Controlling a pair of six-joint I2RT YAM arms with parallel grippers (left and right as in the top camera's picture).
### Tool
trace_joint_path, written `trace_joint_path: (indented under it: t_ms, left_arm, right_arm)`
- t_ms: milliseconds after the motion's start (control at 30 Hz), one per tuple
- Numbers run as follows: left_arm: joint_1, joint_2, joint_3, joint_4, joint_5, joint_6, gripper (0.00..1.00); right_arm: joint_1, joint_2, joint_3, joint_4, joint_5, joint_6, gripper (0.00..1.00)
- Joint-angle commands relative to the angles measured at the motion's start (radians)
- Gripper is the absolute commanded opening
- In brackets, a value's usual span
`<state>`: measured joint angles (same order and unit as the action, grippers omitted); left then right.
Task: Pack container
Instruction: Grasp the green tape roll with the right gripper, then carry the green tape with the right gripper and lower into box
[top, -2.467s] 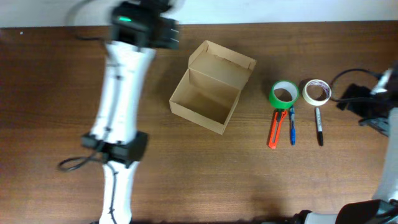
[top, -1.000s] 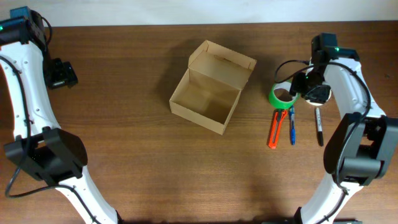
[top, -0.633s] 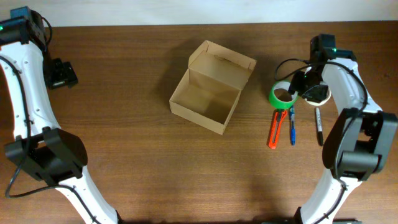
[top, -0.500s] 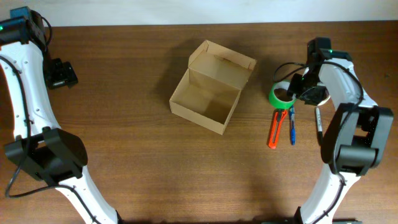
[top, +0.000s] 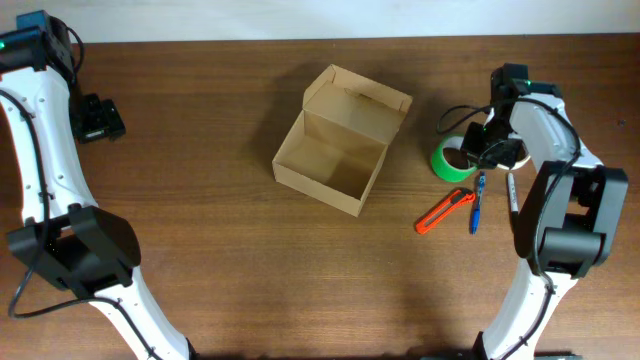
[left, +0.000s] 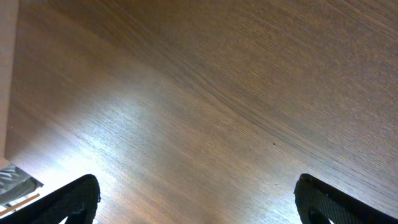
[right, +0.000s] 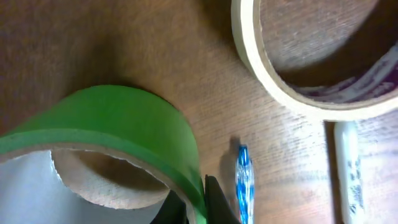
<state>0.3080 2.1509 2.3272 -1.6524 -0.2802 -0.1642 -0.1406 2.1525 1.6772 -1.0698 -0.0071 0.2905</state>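
As the container (top: 353, 108) stands empty, I will raise my right gripper, move it left in the overhead view, and lower into the container's end (top: 311, 151) opposite the cutter to release.
The container (top: 353, 108), a tan cardboard box, stands open and empty at mid-table with its lid flap raised at the back. To its right, my right gripper (top: 476, 150) is shut on the wall of a green tape roll (top: 450, 163). In the right wrist view one finger sits inside the green tape roll (right: 124, 121) and one outside, at my right gripper (right: 198, 200). A cream tape roll (right: 298, 99) lies just beyond. My left gripper (top: 100, 118) hangs open over bare wood at the far left, and in the left wrist view my left gripper (left: 198, 205) holds nothing.
An orange cutter (top: 445, 211) lies slanted below the green roll. A blue pen (top: 477, 203) and a black marker (top: 514, 192) lie beside it. In the right wrist view the blue pen (right: 244, 180) lies right next to my fingers. The table's far edge runs along the top.
My right gripper has moved left onto the green roll and shut on its wall. The orange cutter has swung to a slant and the blue pen has shifted slightly. The left arm moved to the far left and came lower.
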Motion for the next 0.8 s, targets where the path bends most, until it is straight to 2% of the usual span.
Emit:
trace_joint_path:
  t_ms: [0, 200, 367, 567, 767]
  left_arm:
    - [0.005, -0.001, -0.004, 0.002, 0.007, 0.009, 1.00]
    - [0.005, -0.001, -0.004, 0.002, 0.007, 0.009, 1.00]
    - [0.005, -0.001, -0.004, 0.002, 0.007, 0.009, 1.00]
    - [0.005, -0.001, -0.004, 0.002, 0.007, 0.009, 1.00]
    - [0.005, -0.001, -0.004, 0.002, 0.007, 0.009, 1.00]
  right_arm:
    - [0.003, -0.055, 0.104, -0.039, -0.020, -0.032, 0.03]
    - [0.010, -0.148, 0.361, -0.217, -0.020, -0.051, 0.03]
    - [0.071, -0.201, 0.564, -0.356, -0.042, -0.131, 0.03]
    - [0.257, -0.233, 0.709, -0.447, -0.026, -0.252, 0.04]
    - [0.499, -0.217, 0.721, -0.406, 0.122, -0.259, 0.04]
